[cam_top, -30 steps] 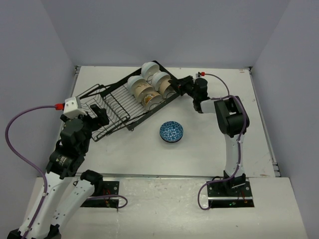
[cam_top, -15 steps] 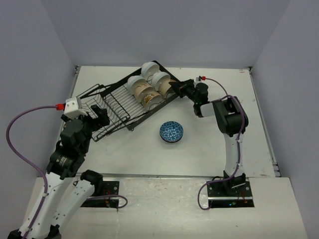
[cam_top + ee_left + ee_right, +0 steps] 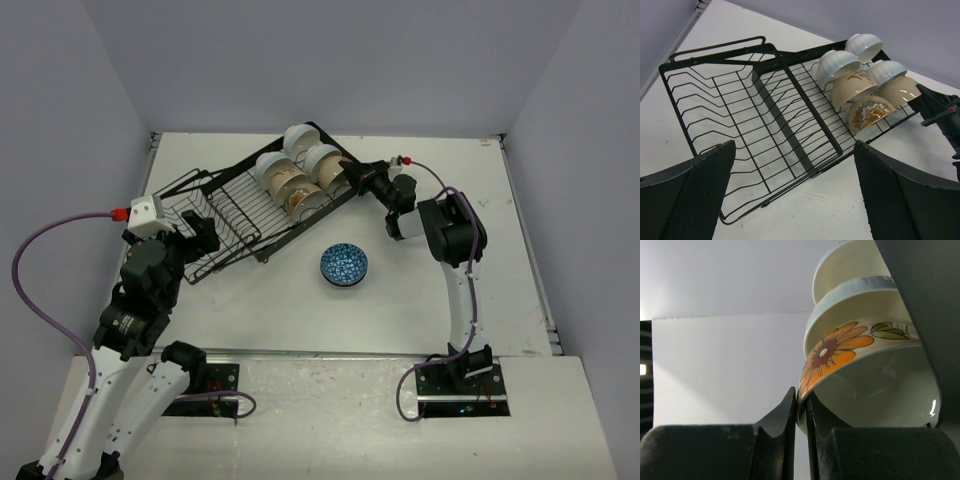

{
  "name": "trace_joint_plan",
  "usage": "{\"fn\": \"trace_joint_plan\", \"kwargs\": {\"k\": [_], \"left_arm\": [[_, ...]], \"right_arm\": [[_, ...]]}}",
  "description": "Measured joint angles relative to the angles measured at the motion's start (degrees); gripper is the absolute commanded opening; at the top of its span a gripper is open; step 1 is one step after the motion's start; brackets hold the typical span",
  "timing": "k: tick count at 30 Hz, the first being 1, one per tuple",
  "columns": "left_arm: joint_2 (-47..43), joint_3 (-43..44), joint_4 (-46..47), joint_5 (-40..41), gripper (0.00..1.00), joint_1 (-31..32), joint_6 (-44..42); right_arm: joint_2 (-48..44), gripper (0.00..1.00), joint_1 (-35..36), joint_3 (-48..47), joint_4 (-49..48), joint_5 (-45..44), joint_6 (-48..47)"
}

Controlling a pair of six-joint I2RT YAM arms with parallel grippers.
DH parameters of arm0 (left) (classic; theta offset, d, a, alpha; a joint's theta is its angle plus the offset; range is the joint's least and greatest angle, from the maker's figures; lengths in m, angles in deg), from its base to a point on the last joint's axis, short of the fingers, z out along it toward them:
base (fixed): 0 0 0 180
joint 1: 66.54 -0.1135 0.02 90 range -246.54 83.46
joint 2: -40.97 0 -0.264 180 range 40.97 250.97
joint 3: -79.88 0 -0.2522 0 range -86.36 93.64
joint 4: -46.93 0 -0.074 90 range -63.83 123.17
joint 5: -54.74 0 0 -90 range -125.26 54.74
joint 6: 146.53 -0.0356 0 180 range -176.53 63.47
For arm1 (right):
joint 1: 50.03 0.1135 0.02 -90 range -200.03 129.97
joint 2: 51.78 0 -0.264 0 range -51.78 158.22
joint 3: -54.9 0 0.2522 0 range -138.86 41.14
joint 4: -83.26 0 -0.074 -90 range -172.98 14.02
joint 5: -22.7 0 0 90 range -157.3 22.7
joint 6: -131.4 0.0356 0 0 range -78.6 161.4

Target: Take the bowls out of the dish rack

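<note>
My right gripper holds the bowl and should lift, come back, lower and release it, as bare tabletop (image 3: 386, 243) beside the blue bowl lies below, nearer my base.
The black wire dish rack (image 3: 235, 210) (image 3: 755, 115) lies slanted across the back left of the table. Several bowls stand on edge in its far end: white (image 3: 864, 45), pale (image 3: 886, 70), ribbed white (image 3: 836, 65), beige (image 3: 852, 86) and a red-patterned one (image 3: 869, 112). My right gripper (image 3: 351, 176) (image 3: 801, 407) is shut on the rim of the end bowl, tan with an orange flower (image 3: 832, 352) (image 3: 897, 92). A blue-and-white patterned bowl (image 3: 344, 264) sits on the table. My left gripper (image 3: 196, 238) (image 3: 793, 150) hangs open over the rack's near end.
The rack's near left section (image 3: 725, 110) holds only bare tines. Grey walls close in the white table (image 3: 420, 290) at the back and sides. The right arm (image 3: 455, 235) reaches across the table's right half.
The right wrist has turned slightly, with its fingers at the flower bowl's rim. The left arm, rack and blue bowl have not moved.
</note>
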Motion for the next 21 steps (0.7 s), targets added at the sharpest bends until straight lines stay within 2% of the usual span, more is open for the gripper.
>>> {"fn": "trace_joint_plan", "kwargs": {"k": [21], "left_arm": [[-0.13,0.00,0.04,-0.90,1.00,-0.42,-0.11]], "right_arm": [[-0.07,0.00,-0.92,1.05,-0.96,1.90,1.18]]}}
